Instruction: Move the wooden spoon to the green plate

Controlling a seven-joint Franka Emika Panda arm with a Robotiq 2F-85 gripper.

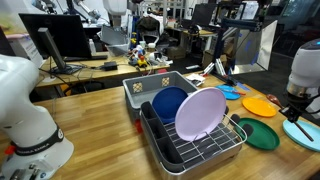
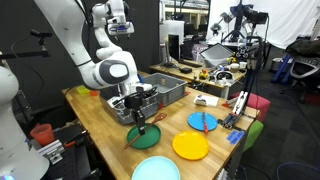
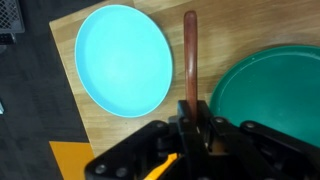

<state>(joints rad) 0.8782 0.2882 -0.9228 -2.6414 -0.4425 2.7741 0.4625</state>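
The green plate's middle lies below my gripper and to its right in the wrist view, so the handle goes that way next, turning, then down for release.
In the wrist view my gripper is shut on the wooden spoon. The spoon's brown shaft sticks out over bare table between the pale teal plate and the dark green plate. In an exterior view the gripper hangs just above the green plate, with the spoon pointing down at it. In an exterior view the arm is at the far right, beside the green plate. The spoon's bowl end is hidden in the wrist view.
An orange plate, a blue plate and the teal plate lie round the green one near the table edge. A dish rack holds a lavender plate and a dark blue plate. A grey bin stands behind it.
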